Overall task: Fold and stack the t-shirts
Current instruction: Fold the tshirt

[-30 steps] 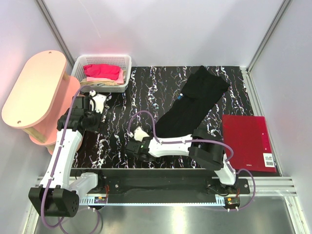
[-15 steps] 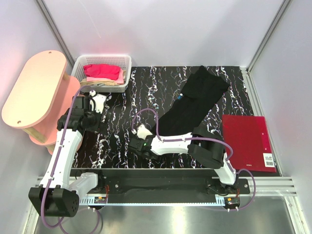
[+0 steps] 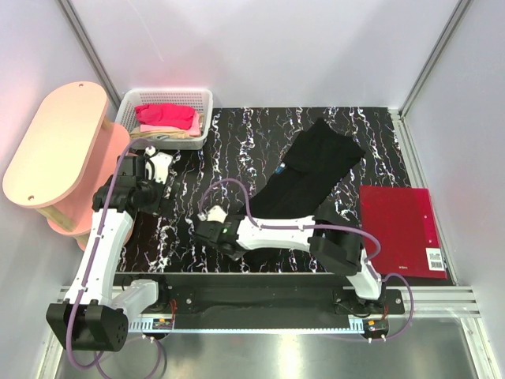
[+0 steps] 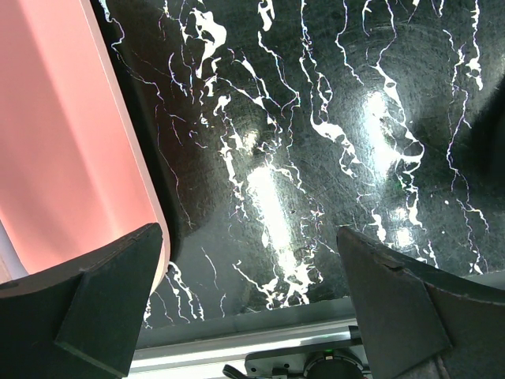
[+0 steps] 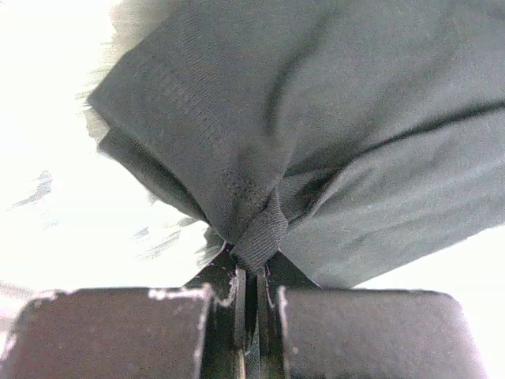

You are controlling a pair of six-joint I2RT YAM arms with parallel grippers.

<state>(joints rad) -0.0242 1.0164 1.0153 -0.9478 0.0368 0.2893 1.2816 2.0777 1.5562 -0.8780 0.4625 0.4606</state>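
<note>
The black shirt's ribbed edge goes up away from my base in my right gripper next, then comes down onto the shirt's middle (image 3: pixel 297 185).
A black t-shirt (image 3: pixel 312 174) lies folded long and slantwise on the black marbled table (image 3: pixel 237 142). My right gripper (image 3: pixel 210 215) is low over the table's near middle, shut on a ribbed edge of that shirt (image 5: pixel 331 118). In the right wrist view the cloth bunches into the closed right gripper (image 5: pixel 254 272). My left gripper (image 3: pixel 158 163) hovers at the table's left side, and in the left wrist view this left gripper (image 4: pixel 248 233) is open over bare marbled surface with nothing in it. A bright pink t-shirt (image 3: pixel 164 116) lies in the basket.
A white mesh basket (image 3: pixel 202 98) stands at the back left with pale cloth under the pink shirt. A pink oval stand (image 3: pixel 55 142) stands on the table's left end. A dark red flat sheet (image 3: pixel 402 229) with a white label lies at the right.
The right gripper has shut on the black shirt's edge and moved left. The shirt has been drawn a little toward the near left. The left arm has not moved.
</note>
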